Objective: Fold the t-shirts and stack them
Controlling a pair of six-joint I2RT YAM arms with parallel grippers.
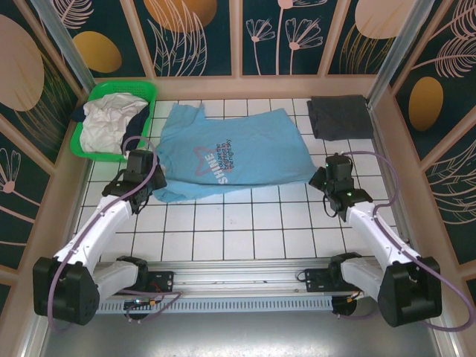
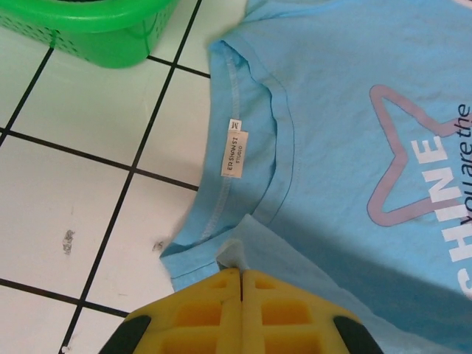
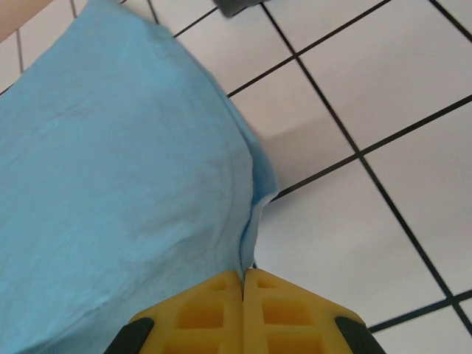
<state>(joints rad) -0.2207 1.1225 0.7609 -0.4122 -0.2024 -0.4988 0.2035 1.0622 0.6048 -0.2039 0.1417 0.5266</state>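
I need to move my right gripper outward over the hem side of the shirt next and then release the shirt's corner, since both ends of the shirt's near edge are pinched.
A light blue t-shirt with a star and "SHINE" print lies spread face up across the middle of the tiled table, collar toward the left. My left gripper is shut on the light blue t-shirt near the collar and shoulder, a pinch of cloth between the yellow fingers. My right gripper is shut on the light blue t-shirt at its hem corner on the right. A dark grey t-shirt lies folded at the back right. White and navy t-shirts are heaped in the basket.
A green plastic basket stands at the back left, its corner close to the left gripper in the left wrist view. Patterned walls enclose the table on three sides. Bare white tiles lie in front of the shirt.
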